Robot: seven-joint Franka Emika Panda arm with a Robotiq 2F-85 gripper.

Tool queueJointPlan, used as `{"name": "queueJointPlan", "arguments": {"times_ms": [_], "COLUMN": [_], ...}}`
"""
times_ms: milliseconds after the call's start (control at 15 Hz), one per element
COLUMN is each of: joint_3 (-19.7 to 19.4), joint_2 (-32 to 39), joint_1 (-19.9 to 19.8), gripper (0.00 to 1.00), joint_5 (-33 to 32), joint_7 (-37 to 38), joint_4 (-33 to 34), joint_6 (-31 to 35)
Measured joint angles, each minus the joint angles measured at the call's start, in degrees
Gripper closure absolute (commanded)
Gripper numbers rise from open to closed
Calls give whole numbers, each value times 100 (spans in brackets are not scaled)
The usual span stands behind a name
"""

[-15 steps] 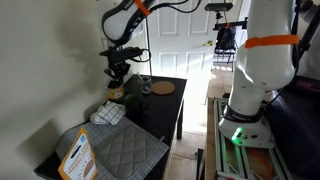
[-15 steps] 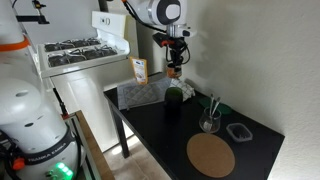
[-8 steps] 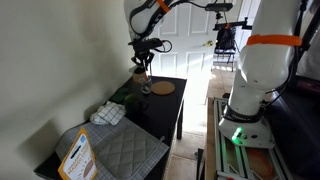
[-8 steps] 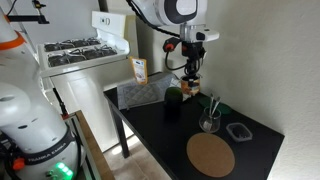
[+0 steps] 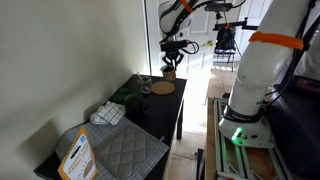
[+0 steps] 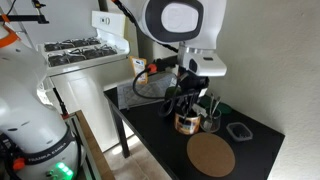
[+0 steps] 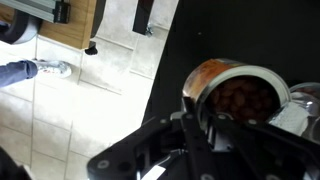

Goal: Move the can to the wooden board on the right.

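I need to carry the can [image 6: 186, 124] in my gripper over the middle of the round wooden board [image 6: 211, 155] next, then lower it and let go, because it still hangs beside that board.
The can [image 6: 186, 124], a short tin with orange-tan sides and a dark top, hangs in my gripper [image 6: 186, 112], which is shut on it. In both exterior views it is held in the air above the black table [image 6: 160, 135], close to the round wooden board [image 6: 211, 155]. In an exterior view the gripper [image 5: 170, 62] holds the can [image 5: 170, 73] a little above the board [image 5: 162, 88]. The wrist view shows the can [image 7: 235, 92] between the dark fingers [image 7: 215, 122], with the black table under it.
A glass [image 6: 210, 122] and a small grey tray [image 6: 238, 131] stand beside the board. A grey quilted mat [image 5: 118, 150], an orange-and-white packet [image 5: 76, 158] and a white cloth [image 5: 108, 114] lie at the table's other end. A stove [image 6: 85, 50] stands nearby. Tiled floor [image 7: 70, 100] shows past the table edge.
The gripper has carried the can from the wall side of the table across to the board's end, and lower in one view.
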Motion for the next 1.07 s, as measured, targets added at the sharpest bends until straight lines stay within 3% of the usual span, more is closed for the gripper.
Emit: {"name": "queueJointPlan", "arguments": {"times_ms": [333,733,1067], "joint_3": [-172,-141,-355], "joint_2": [400,1524,2443], "joint_1": [-463,-300,-121], "gripper": [97,97,97], "joint_5": [46,320,1056], "joint_7": [958,2618,3169], "joint_4": [-350,21,659], "joint_6": [1082,2149,2415]}}
